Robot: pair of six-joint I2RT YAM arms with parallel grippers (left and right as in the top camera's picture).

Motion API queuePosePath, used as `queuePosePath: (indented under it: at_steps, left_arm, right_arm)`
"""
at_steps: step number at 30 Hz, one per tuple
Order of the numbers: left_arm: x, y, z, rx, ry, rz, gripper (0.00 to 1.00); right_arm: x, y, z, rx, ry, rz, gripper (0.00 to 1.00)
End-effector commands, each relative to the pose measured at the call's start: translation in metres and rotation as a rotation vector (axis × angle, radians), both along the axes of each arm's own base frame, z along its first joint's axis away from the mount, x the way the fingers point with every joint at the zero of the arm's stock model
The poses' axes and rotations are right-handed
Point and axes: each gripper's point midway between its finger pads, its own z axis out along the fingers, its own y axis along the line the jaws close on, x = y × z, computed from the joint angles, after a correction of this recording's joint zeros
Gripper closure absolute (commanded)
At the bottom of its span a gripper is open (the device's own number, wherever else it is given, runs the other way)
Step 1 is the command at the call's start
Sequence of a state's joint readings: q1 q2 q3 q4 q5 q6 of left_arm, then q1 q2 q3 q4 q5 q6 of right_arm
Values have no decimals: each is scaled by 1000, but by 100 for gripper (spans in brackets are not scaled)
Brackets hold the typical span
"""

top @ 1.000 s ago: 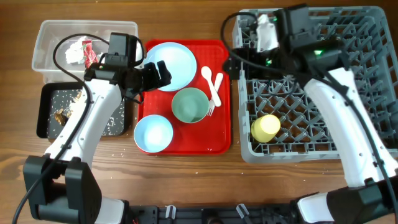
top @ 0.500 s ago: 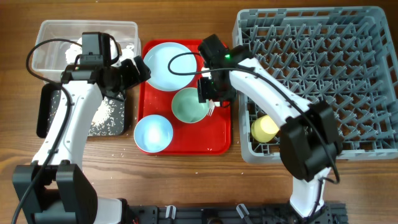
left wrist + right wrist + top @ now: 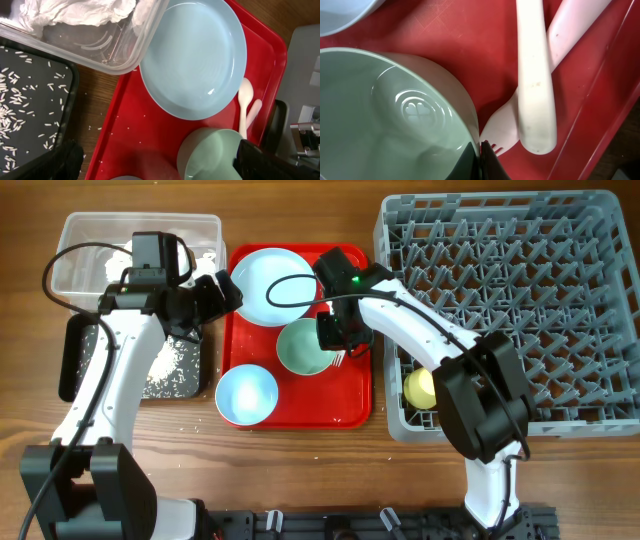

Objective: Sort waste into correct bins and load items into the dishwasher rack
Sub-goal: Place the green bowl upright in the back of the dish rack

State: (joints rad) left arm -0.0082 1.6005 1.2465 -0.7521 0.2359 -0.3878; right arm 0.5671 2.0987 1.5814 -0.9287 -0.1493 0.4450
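My right gripper should next lift outward, lower the bowl into the rack's far tray-side corner [image 3: 430, 230], to the gripper's right in the overhead view, then release it.
My right gripper [image 3: 481, 159] is shut on the right rim of the pale green bowl [image 3: 390, 115], one finger inside and one outside. The bowl [image 3: 300, 352] stands on the red tray between the light blue plate [image 3: 268, 285] and the light blue bowl [image 3: 246, 394]. The white spoon [image 3: 536, 95] and fork [image 3: 502, 130] lie right beside the bowl. My left gripper [image 3: 215, 295] hangs open over the tray's left edge, holding nothing; the plate [image 3: 195, 55] is ahead of it. The yellow cup [image 3: 420, 387] lies in the grey dishwasher rack [image 3: 520, 270].
The clear tub [image 3: 75, 275] at the far left holds crumpled napkins [image 3: 75, 12]. In front of it the black tray [image 3: 75, 370] holds rice scraps [image 3: 20, 105]. The red tray [image 3: 300, 416] lies between the bins and the rack. Loose grains dot the wood.
My right arm swung from the rack down to the tray and its gripper closed on the green bowl's rim. The left arm drew back a little to the left, still open.
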Motion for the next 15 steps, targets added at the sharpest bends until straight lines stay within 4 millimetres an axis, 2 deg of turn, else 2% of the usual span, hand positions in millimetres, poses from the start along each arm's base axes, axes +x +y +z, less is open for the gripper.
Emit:
queuePosePath:
  at_steps: [1,3,6,9,11,14,15]
  left_arm:
    - [2,1,12,-2,-33,10,0]
    - [2,1,12,-2,-33,9,0]
    - [2,1,12,-3,-33,10,0]
    - [2,1,12,-2,-33,10,0]
    - [2,1,12,-2,-33,10,0]
    - [2,1,12,-2,-33,10,0]
    - [2,1,12,-2,-33,10,0]
  right_arm:
    - [-4,1,-9,-4,23,5,96]
    - [-2,2,0,5,8,10,96]
    - [5,2,24,29,-44,41,96]
    - [21,-15,61,6,-144,9,96]
    - [35,-36,91,-44,-242,-34,96]
    - [58,-97,143,-226,-453,-167,96]
    - [69,-140,171,-402,-584,-282,96]
